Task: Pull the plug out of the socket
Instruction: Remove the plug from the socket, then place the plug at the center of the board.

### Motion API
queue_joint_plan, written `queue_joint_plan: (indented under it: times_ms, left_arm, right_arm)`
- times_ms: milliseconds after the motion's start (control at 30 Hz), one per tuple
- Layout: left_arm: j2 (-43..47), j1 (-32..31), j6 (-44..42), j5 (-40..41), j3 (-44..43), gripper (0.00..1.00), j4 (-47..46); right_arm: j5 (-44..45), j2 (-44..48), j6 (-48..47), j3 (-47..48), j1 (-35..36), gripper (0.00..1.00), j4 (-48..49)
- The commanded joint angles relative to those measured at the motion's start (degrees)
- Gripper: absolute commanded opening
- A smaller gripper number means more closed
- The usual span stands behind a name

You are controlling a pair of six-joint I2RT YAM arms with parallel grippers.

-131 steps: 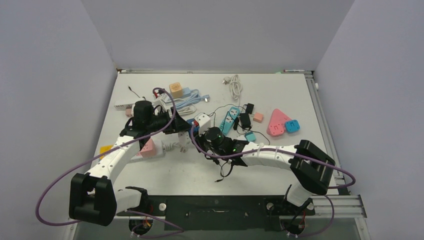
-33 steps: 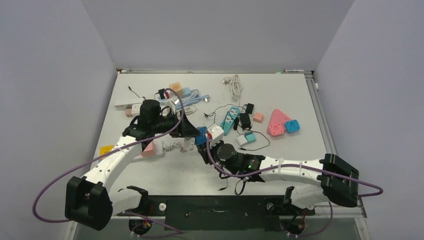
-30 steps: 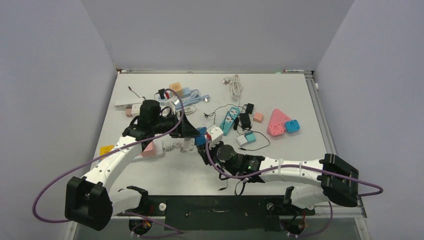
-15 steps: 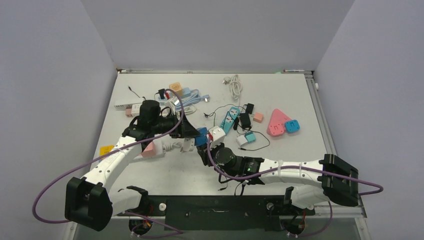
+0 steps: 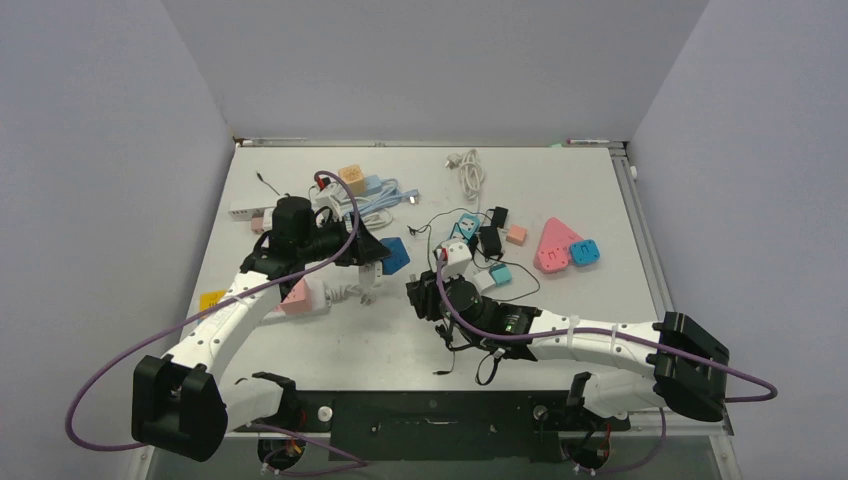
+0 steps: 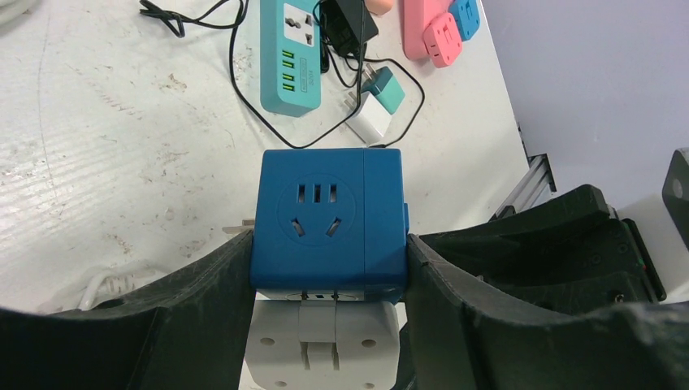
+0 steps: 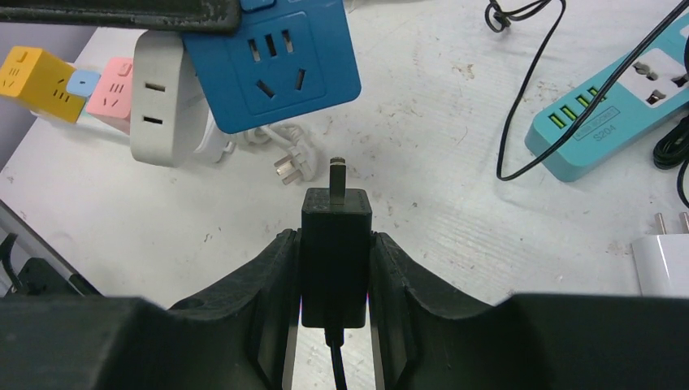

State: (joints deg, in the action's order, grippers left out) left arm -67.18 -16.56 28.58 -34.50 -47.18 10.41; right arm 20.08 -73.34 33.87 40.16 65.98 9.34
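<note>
Bare tabletop [image 5: 521, 257] beside the pink triangular socket is below my right gripper, to its right in the top view, so next I'll swing over, lower and release the black plug.
My left gripper [image 6: 329, 244] is shut on a blue cube socket [image 6: 329, 219] and holds it above the table. A white adapter [image 6: 321, 341] is plugged into the cube's underside. My right gripper [image 7: 335, 244] is shut on a black plug [image 7: 335, 260] with its cable trailing back. The plug's metal prongs [image 7: 337, 172] are bare and point at the blue socket [image 7: 272, 61], a short gap away. In the top view the blue socket [image 5: 394, 255] sits at my left gripper [image 5: 372, 255], apart from my right gripper [image 5: 422, 295].
A teal power strip [image 7: 617, 106], a white charger [image 7: 662, 260] and black cables lie to the right. A loose white three-pin plug [image 7: 288, 158] lies under the socket. Pink [image 5: 296, 297] and yellow [image 5: 212, 298] sockets are at the left. A pink triangular socket [image 5: 555, 245] is further right.
The black plug has come out of the blue socket. My right gripper drew back to the right with it, and my left gripper pulled the blue cube slightly left.
</note>
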Motion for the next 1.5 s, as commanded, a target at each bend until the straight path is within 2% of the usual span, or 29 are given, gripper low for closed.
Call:
queue_joint_plan:
  times_ms: [0, 300, 533, 667, 833, 1100, 1267, 1467]
  left_arm:
    - [1.06, 0.03, -0.68, 0.35, -0.39, 0.00, -4.00]
    - [3.30, 1.00, -0.84, 3.37, -0.12, 0.00, -3.91]
    - [6.86, 2.66, -1.97, 7.78, -0.01, 0.00, -2.83]
    - [6.81, 2.74, -2.17, 7.33, 0.00, 0.00, -2.83]
    - [5.51, 2.48, -1.84, 3.96, 0.07, 0.00, -4.29]
    - [5.53, 1.18, -2.04, 3.24, 0.07, 0.00, -4.72]
    - [5.39, 0.95, -1.97, 2.91, -0.02, 0.00, -4.70]
    - [5.09, 0.98, -1.95, 2.79, -0.02, 0.00, -4.68]
  right_arm:
    - [-1.30, 2.18, 1.38, -0.68, -0.06, 0.05, 1.80]
    - [0.53, 5.53, -2.64, 0.54, -0.03, 0.05, -0.61]
    - [10.38, 8.61, -10.69, 8.30, -0.54, 0.05, -13.05]
    - [13.51, 9.49, -13.04, 11.38, -5.44, 0.05, -16.94]
    - [8.74, 9.11, -12.11, 12.45, -17.31, 0.05, -18.19]
    - [-1.15, 6.80, -12.92, 7.45, -32.99, 0.05, -13.64]
    - [-6.42, 4.27, -13.00, 4.25, -38.15, 0.05, -10.97]
    - [-10.05, -0.35, -10.62, 0.98, -40.15, 0.05, -7.80]
